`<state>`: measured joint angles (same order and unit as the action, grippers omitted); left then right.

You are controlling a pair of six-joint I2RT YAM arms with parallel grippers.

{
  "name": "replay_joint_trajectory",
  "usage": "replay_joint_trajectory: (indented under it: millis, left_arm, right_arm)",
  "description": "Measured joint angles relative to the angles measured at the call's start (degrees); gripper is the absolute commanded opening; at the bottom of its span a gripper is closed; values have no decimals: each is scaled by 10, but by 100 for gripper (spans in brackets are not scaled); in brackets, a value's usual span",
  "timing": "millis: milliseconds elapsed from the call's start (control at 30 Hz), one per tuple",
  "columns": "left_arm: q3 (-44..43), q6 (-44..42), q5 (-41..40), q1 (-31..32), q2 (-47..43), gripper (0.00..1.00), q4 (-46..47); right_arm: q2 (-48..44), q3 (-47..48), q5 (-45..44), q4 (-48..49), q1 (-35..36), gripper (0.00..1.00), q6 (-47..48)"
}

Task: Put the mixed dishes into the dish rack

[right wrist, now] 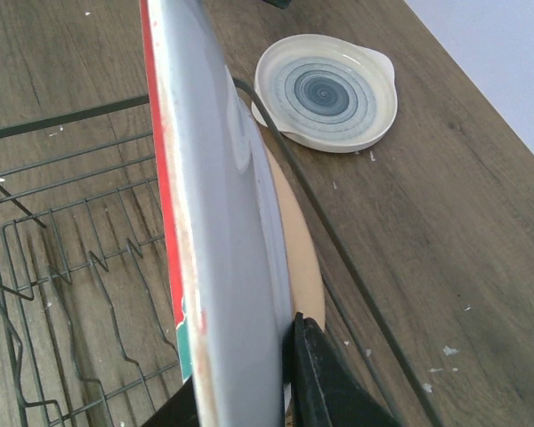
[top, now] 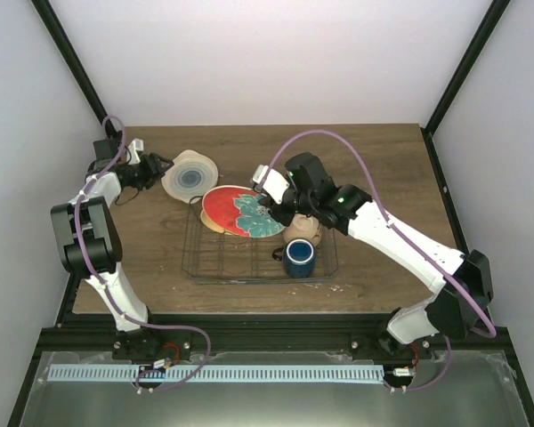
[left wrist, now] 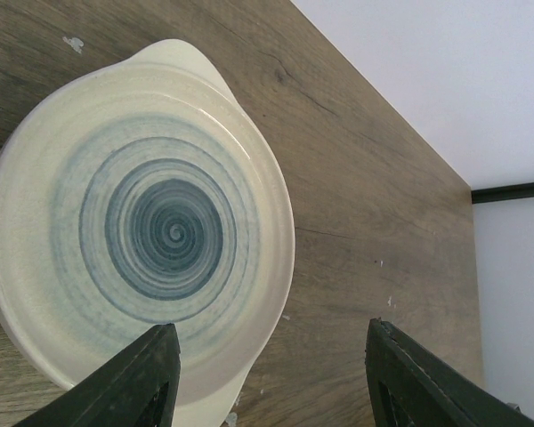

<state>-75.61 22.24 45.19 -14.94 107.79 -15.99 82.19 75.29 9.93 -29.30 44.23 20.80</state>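
I will next move my right gripper back and down, so that it can release it in among the divider wires.
My right gripper (top: pixel 271 210) (right wrist: pixel 249 396) is shut on the rim of the red plate with the teal floral pattern (top: pixel 240 212) (right wrist: pixel 218 205). It holds the plate tilted on edge over the back left of the wire dish rack (top: pixel 249 278) (right wrist: pixel 71 116). An orange-yellow plate (right wrist: pixel 295 240) stands right behind the red one. The small cream bowl (top: pixel 306 231) and the dark blue mug (top: pixel 299 257) sit in the rack's right side. The white plate with the blue-green centre (top: pixel 190 175) (left wrist: pixel 142 231) (right wrist: pixel 325 92) lies flat on the table behind the rack. My left gripper (top: pixel 160 169) (left wrist: pixel 271 378) is open at its edge, one finger over the rim.
The wooden table (top: pixel 383 151) ends at a black frame post (top: pixel 454 80) on the right and another (top: pixel 71 62) on the left. The rack's inner divider wires (right wrist: pixel 98 267) stand in the section in front of the red plate.
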Motion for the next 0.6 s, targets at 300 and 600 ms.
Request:
replay_joint_trajectory:
  millis: [300, 600]
  left_arm:
    - [0, 0, 0, 0, 0, 58, 0]
    - [0, 0, 0, 0, 0, 58, 0]
  right_arm:
    - [9, 0, 5, 4, 0, 1, 17]
    - [6, -58, 42, 78, -1, 1, 43]
